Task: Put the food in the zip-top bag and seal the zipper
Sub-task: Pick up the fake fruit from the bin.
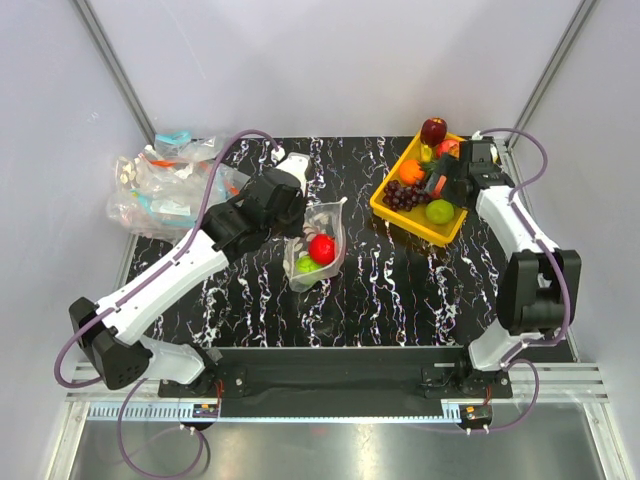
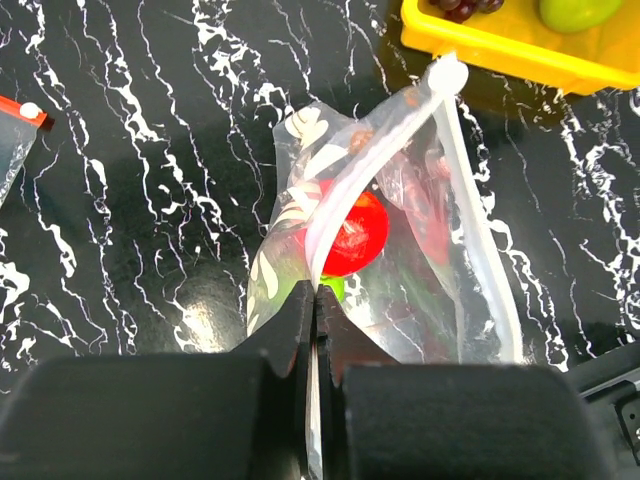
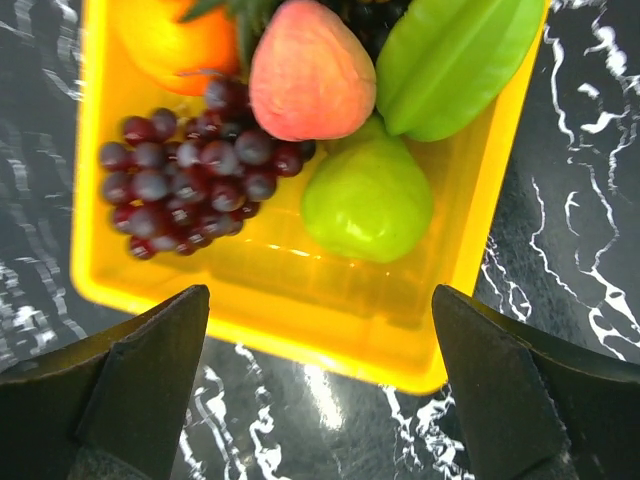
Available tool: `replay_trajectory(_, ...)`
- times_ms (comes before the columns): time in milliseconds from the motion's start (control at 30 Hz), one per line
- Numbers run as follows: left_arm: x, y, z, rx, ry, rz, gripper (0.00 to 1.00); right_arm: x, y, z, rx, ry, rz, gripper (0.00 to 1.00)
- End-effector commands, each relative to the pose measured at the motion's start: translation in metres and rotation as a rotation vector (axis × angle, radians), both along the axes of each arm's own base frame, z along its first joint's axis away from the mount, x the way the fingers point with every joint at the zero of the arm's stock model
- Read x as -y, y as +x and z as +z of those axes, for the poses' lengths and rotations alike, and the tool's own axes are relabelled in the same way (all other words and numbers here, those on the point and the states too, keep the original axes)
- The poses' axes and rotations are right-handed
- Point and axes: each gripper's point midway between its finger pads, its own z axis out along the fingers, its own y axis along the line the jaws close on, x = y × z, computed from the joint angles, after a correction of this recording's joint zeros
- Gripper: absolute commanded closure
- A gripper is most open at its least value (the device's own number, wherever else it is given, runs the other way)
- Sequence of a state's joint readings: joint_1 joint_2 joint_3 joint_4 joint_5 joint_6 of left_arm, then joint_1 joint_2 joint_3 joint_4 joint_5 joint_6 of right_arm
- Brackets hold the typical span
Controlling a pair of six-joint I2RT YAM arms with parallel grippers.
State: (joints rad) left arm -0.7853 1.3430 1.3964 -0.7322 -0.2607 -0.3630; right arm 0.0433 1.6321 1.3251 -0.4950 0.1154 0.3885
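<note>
I need to lower my right gripper into the tray [image 3: 300, 330] around the rounded near end of the green fruit, because the peach covers the green fruit's far end.
The clear zip-top bag [image 1: 325, 225] stands on the black marble table with its mouth open; white oval marks show on its left panel [image 2: 285, 215]. A red round fruit [image 2: 355, 235] and a small green fruit [image 2: 333, 287] lie inside. My left gripper [image 2: 317, 300] is shut on the pale zipper strip [image 2: 370, 170] at the mouth edge. My right gripper [image 3: 320, 400] is open and empty, just above the near rim of the yellow tray [image 3: 300, 330]. The tray holds a pink peach [image 3: 310, 70], a green apple-like fruit [image 3: 368, 200] and purple grapes [image 3: 185, 175].
The tray [image 1: 405, 224] also holds an orange [image 1: 411, 171], a red apple [image 1: 433, 130] and a green starfruit [image 3: 450, 55]. A pile of clear bags with blue and orange strips [image 1: 160, 185] lies at the back left; one corner shows in the left wrist view [image 2: 15, 120].
</note>
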Motion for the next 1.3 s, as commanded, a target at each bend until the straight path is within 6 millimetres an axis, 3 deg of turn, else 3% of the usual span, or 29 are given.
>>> replay_trajectory(0,0.006,0.002,0.029,0.074,-0.085,-0.018,1.00,0.008,0.019,-0.005,0.025,-0.041,-0.017,0.00)
replay_trajectory(200,0.005,0.001,0.031,0.080,-0.090,-0.022,1.00,0.010,0.035,-0.037,-0.034,-0.039,-0.028,0.02)
replay_trajectory(333,0.005,0.001,0.031,0.079,-0.085,-0.022,1.00,0.018,0.038,-0.058,-0.082,-0.073,-0.057,0.10)
replay_trajectory(533,0.004,0.002,0.030,0.079,-0.082,-0.018,1.00,0.030,0.038,-0.079,-0.127,-0.128,-0.101,0.11)
replay_trajectory(667,0.005,0.002,0.030,0.078,-0.084,-0.021,1.00,0.031,0.046,-0.082,-0.128,-0.132,-0.113,0.20)
replay_trajectory(800,0.005,0.001,0.028,0.071,-0.078,-0.021,1.00,0.028,0.045,-0.069,-0.094,-0.116,-0.103,0.33)
replay_trajectory(933,0.006,0.002,0.025,0.065,-0.077,-0.021,1.00,0.020,0.037,-0.031,-0.017,-0.080,-0.074,0.38)
replay_trajectory(1000,0.008,0.003,0.024,0.064,-0.076,-0.021,1.00,0.013,0.029,-0.021,-0.007,-0.049,-0.044,0.42)
replay_trajectory(1033,0.008,0.004,0.024,0.065,-0.077,-0.021,1.00,0.008,0.025,-0.005,0.029,-0.023,-0.023,0.43)
replay_trajectory(1100,0.008,0.005,0.023,0.063,-0.074,-0.020,1.00,0.000,0.014,0.001,0.039,0.009,0.002,0.46)
replay_trajectory(1133,0.009,0.006,0.025,0.069,-0.080,-0.018,1.00,-0.008,0.010,0.018,0.080,0.047,0.037,0.46)
replay_trajectory(1200,0.010,0.006,0.025,0.064,-0.078,-0.023,1.00,-0.022,-0.002,0.024,0.097,0.101,0.098,0.49)
replay_trajectory(1233,0.011,0.006,0.027,0.065,-0.081,-0.025,1.00,-0.035,-0.008,0.043,0.149,0.149,0.155,0.50)
replay_trajectory(1267,0.012,0.006,0.027,0.065,-0.080,-0.029,1.00,-0.045,-0.015,0.045,0.154,0.167,0.196,0.53)
